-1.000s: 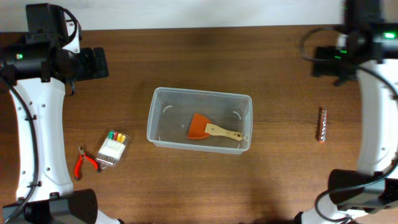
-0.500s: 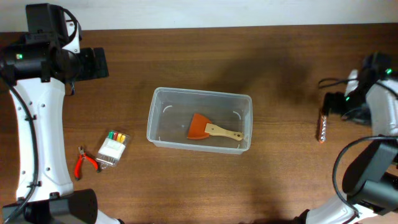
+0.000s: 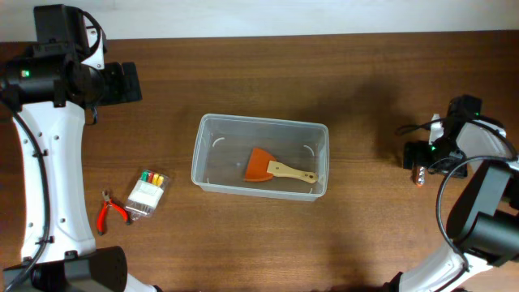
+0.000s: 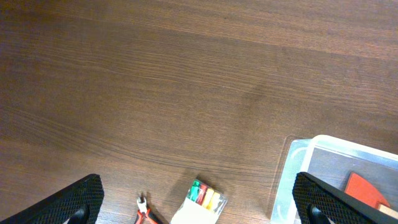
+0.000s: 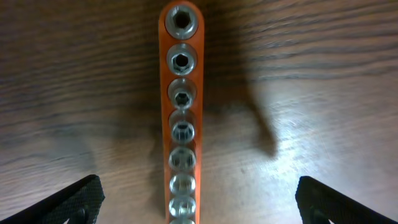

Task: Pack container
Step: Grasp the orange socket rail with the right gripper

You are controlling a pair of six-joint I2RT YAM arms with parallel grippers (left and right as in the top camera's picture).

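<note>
The robot's right gripper will next go down and close its fingers across the middle of the orange socket bar, because that bar is below it, between the open fingers.
The clear plastic container sits mid-table and holds an orange scraper with a wooden handle; its corner shows in the left wrist view. My right gripper hangs open low over an orange rail of metal sockets at the right side of the table, fingers wide on either side of it, not touching. The rail is mostly hidden under the gripper in the overhead view. My left gripper is open and empty, high over the far left of the table.
A clear box of coloured pieces and red-handled pliers lie at the front left; both show in the left wrist view, the box and the pliers. The table's far edge runs along the top.
My right arm has swung from the far right corner down and in over the socket rail. The left arm has not moved.
</note>
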